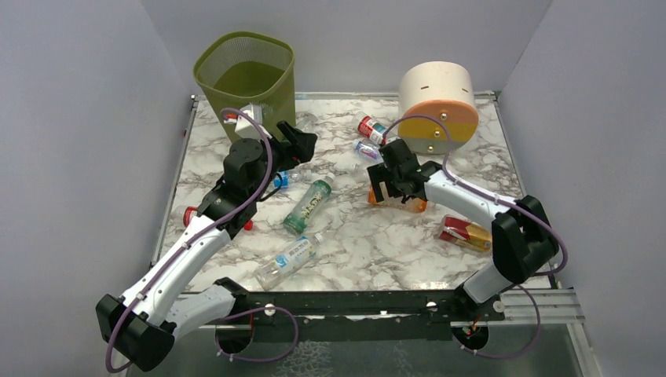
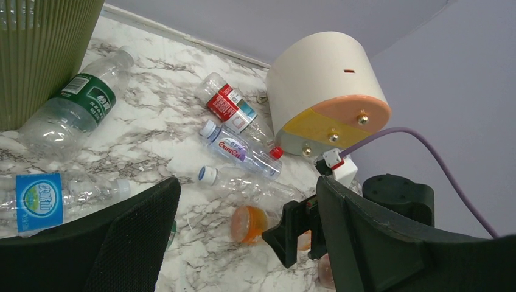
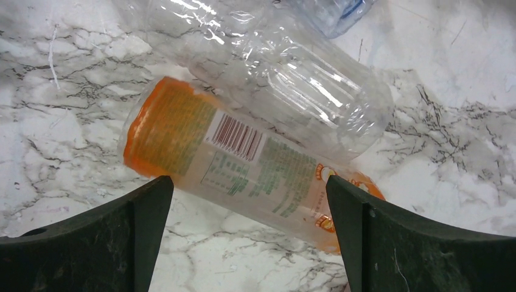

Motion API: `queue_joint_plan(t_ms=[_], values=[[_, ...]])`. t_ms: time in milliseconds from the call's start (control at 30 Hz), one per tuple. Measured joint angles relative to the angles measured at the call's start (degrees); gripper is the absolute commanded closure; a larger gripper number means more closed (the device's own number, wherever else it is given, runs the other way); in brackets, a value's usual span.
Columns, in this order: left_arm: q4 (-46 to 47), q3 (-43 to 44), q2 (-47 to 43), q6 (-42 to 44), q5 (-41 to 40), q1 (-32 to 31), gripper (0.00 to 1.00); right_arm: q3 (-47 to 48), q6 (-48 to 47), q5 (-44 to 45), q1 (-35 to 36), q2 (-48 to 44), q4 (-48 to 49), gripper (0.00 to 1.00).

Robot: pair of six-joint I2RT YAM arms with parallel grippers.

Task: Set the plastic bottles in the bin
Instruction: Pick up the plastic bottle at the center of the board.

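The orange bottle lies at a slant across the right gripper's open fingers, so the gripper needs to turn and go down over the orange bottle's base end (image 1: 374, 197) (image 3: 173, 129) beside the barcode next.
The olive-green mesh bin (image 1: 245, 78) stands at the back left; its wall shows in the left wrist view (image 2: 42, 55). Plastic bottles lie scattered on the marble table. My left gripper (image 1: 301, 141) is open and empty beside the bin, above the table (image 2: 246, 188). My right gripper (image 1: 390, 192) is open, just above the orange bottle (image 1: 402, 204), which lies between its fingers (image 3: 248, 182) without visible contact. The orange bottle (image 3: 231, 152) lies against a clear unlabelled bottle (image 3: 292, 79). A green-labelled bottle (image 2: 79, 103) lies by the bin's foot.
A cream cylinder (image 1: 438, 106) with orange and yellow bands lies at the back right. A green-labelled bottle (image 1: 308, 206) and a blue-labelled bottle (image 1: 289, 259) lie mid-table. A red-labelled bottle (image 1: 463, 233) lies by the right arm. Two bottles (image 1: 369, 129) lie near the cylinder.
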Motion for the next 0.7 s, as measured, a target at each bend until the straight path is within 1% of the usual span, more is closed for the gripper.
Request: queue_joint_plan(t_ms=[267,567,700], values=[[-1.0,0.0,-1.3,0.0,0.1,0.3,0.12,2.1,-5.5,-4.2,-0.5,3.8,0.4,0.01],[-1.1,0.0,-1.3,0.0,0.4,0.6,0.12,4.1,-7.1,-9.4,-0.5,7.5,-0.2,0.0],[-1.0,-0.5,-1.3,0.0,0.4,0.6,0.12,4.1,-6.8,-11.9,-0.5,8.5,-0.8,0.09]])
